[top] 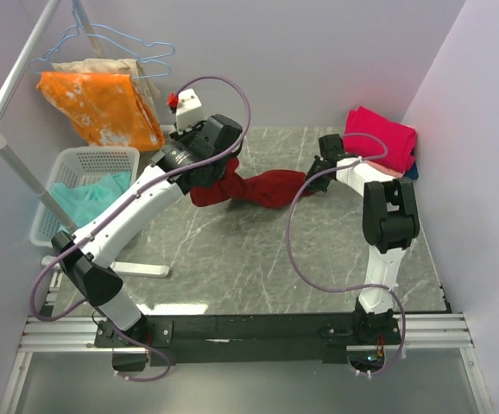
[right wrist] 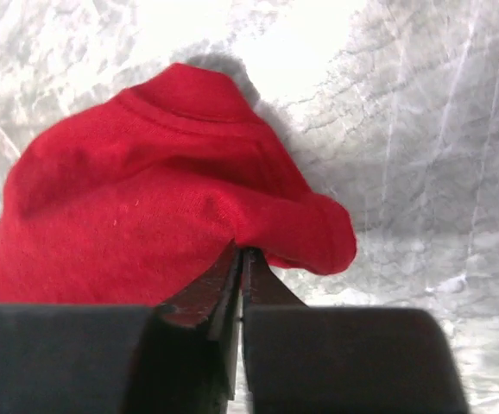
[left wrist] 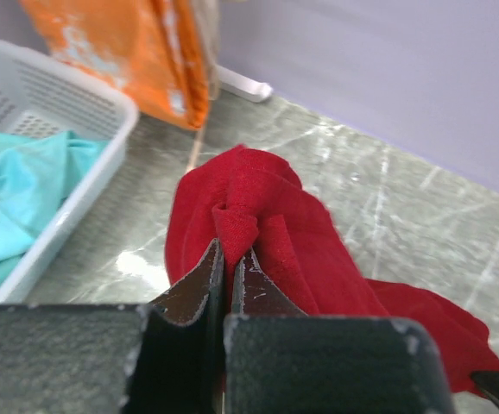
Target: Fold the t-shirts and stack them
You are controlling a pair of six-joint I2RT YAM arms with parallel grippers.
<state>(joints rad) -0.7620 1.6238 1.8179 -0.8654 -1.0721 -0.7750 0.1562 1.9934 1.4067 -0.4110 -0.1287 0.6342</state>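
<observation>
The white basket [top: 92,171] [left wrist: 64,108] is to the left of my left gripper in the top view, so the gripper should next lift toward it, stretching the bunched t-shirt, then release it.
A dark red t-shirt [top: 258,186] hangs bunched between my two grippers over the back of the grey marble table [top: 275,267]. My left gripper [top: 205,177] is shut on its left end; in the left wrist view the cloth [left wrist: 258,224] is pinched between the fingertips [left wrist: 208,267]. My right gripper [top: 312,172] is shut on its right end; in the right wrist view the cloth [right wrist: 146,198] is clamped at the jaw tips. A bright pink folded t-shirt [top: 381,136] lies on a stack at the back right, with peach and dark blue edges under it.
A white basket [top: 77,185] holding a teal shirt [top: 85,194] stands on the table, at its left side; both show in the left wrist view [left wrist: 77,103]. An orange cloth [top: 103,103] hangs from a rack at the back left. A white stand base [top: 142,269] lies by the left edge.
</observation>
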